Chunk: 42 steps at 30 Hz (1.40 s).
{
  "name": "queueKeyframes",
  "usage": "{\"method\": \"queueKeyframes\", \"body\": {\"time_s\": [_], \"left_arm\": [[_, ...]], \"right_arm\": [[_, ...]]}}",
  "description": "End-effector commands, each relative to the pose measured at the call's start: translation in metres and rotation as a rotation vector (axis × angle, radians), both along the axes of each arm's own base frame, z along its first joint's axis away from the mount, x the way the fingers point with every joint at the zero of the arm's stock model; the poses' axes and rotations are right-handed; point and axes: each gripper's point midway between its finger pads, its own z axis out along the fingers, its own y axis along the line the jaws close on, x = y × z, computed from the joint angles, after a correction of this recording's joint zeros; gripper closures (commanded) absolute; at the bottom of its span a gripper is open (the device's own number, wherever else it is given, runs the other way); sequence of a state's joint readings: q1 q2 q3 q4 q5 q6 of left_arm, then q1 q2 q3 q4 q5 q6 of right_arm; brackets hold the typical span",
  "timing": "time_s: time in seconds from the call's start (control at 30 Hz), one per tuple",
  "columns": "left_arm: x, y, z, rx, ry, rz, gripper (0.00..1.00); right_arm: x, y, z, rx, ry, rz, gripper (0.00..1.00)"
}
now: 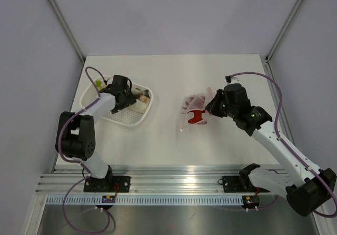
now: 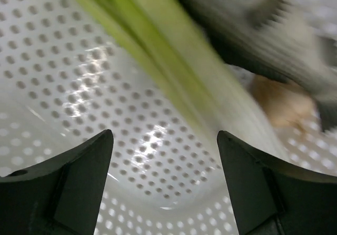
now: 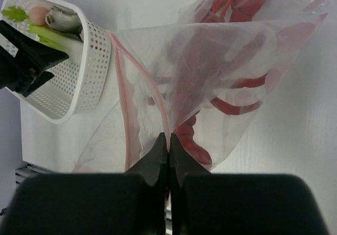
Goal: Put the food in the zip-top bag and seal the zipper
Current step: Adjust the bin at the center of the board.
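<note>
The vegetable's stalk (image 2: 158, 50) slants past my left gripper's fingers. So the gripper shifts to the right in the top view next, turning to close across the green vegetable's pale end (image 2: 239, 108).
The clear zip-top bag (image 1: 196, 110) lies mid-table with the red lobster (image 1: 197, 117) inside it; both show in the right wrist view, the bag (image 3: 221, 61) and the lobster (image 3: 210, 77). My right gripper (image 1: 213, 106) is shut on the bag's mouth edge, pinching the pink zipper strip (image 3: 158, 100) between its fingertips (image 3: 169, 140). My left gripper (image 1: 117, 106) is open and empty inside the white basket (image 1: 89, 94), low over its perforated floor (image 2: 79, 61). The green vegetable stalk (image 2: 158, 50), the grey fish (image 2: 274, 45) and an onion (image 2: 279, 103) lie just ahead of it.
The white perforated basket (image 3: 87, 71) stands at the table's left, holding the fish (image 3: 62, 20), an onion (image 3: 38, 15) and the green vegetable (image 3: 47, 35). Grey walls close in the table. An aluminium rail (image 1: 174, 185) runs along the near edge.
</note>
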<state>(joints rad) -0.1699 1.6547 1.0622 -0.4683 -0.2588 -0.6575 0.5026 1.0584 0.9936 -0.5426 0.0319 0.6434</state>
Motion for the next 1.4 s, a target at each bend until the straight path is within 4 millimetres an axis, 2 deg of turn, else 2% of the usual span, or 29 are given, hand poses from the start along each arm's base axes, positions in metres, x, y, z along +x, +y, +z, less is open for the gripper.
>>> {"method": "queueKeyframes", "body": {"time_s": [0.0,0.07,0.17,0.23,0.33,0.4,0.47,0.5,0.6,0.63,0.8,0.83,0.87,0.9,0.93,0.97,1.0,1.03,1.13,1.17,1.27,1.3,1.37], "left_arm": [[0.020,-0.044,0.054,0.044,-0.167,-0.124,0.16],[0.014,-0.065,0.064,0.078,-0.157,-0.211,0.14],[0.004,-0.086,0.060,0.096,-0.092,-0.337,0.16],[0.000,-0.088,0.057,0.118,-0.072,-0.368,0.17],[0.005,-0.094,0.054,0.108,-0.085,-0.386,0.20],[0.012,-0.107,0.053,0.067,-0.093,-0.431,0.21],[0.024,-0.120,0.061,0.025,-0.130,-0.461,0.23],[0.027,-0.122,0.056,0.026,-0.122,-0.458,0.25],[0.044,-0.135,0.063,-0.006,-0.152,-0.472,0.30],[0.049,-0.140,0.057,-0.022,-0.152,-0.480,0.32],[0.080,-0.171,0.058,-0.221,-0.208,-0.516,0.34],[0.095,-0.179,0.073,-0.250,-0.256,-0.526,0.33],[0.101,-0.186,0.064,-0.281,-0.239,-0.538,0.32],[0.110,-0.189,0.067,-0.294,-0.254,-0.541,0.31],[0.124,-0.195,0.085,-0.309,-0.303,-0.548,0.30],[0.133,-0.194,0.077,-0.314,-0.296,-0.542,0.30],[0.141,-0.196,0.083,-0.319,-0.315,-0.546,0.28],[0.154,-0.195,0.098,-0.318,-0.359,-0.547,0.25],[0.166,-0.184,0.107,-0.273,-0.374,-0.560,0.23],[0.171,-0.177,0.117,-0.248,-0.396,-0.562,0.23],[0.164,-0.171,0.135,-0.141,-0.432,-0.721,0.29],[0.156,-0.165,0.140,-0.049,-0.429,-0.832,0.29],[0.143,-0.163,0.143,0.012,-0.412,-0.968,0.28]], "right_arm": [[0.008,0.008,0.014,0.035,-0.045,0.018,0.99],[0.009,0.009,0.016,0.042,-0.047,0.019,0.99],[0.009,0.010,0.017,0.048,-0.049,0.019,0.99],[0.009,0.009,0.016,0.047,-0.048,0.017,0.99],[0.008,0.008,0.017,0.046,-0.048,0.017,0.99],[0.007,0.008,0.017,0.046,-0.048,0.019,0.99],[0.006,0.008,0.017,0.045,-0.047,0.019,0.99],[0.006,0.007,0.016,0.043,-0.043,0.017,0.99],[0.003,0.005,0.016,0.039,-0.043,0.012,0.99],[0.003,0.004,0.015,0.039,-0.042,0.010,0.99],[0.001,0.002,0.012,0.030,-0.034,0.004,0.99],[0.001,0.002,0.012,0.028,-0.034,0.006,0.99],[0.001,0.001,0.012,0.028,-0.034,0.001,0.99],[0.000,0.000,0.012,0.025,-0.030,0.002,0.99],[0.000,0.000,0.012,0.021,-0.031,0.002,0.99],[0.000,-0.001,0.011,0.019,-0.030,-0.004,0.99],[-0.001,-0.002,0.011,0.017,-0.029,-0.005,0.99],[-0.002,-0.003,0.012,0.015,-0.030,-0.007,0.99],[-0.002,-0.005,0.011,0.011,-0.029,-0.016,0.99],[-0.003,-0.005,0.010,0.012,-0.027,-0.015,0.99],[-0.001,-0.003,0.008,0.019,-0.021,-0.013,0.99],[0.000,-0.002,0.008,0.019,-0.025,-0.012,0.98],[0.001,0.002,0.006,0.025,-0.018,-0.001,0.99]]}}
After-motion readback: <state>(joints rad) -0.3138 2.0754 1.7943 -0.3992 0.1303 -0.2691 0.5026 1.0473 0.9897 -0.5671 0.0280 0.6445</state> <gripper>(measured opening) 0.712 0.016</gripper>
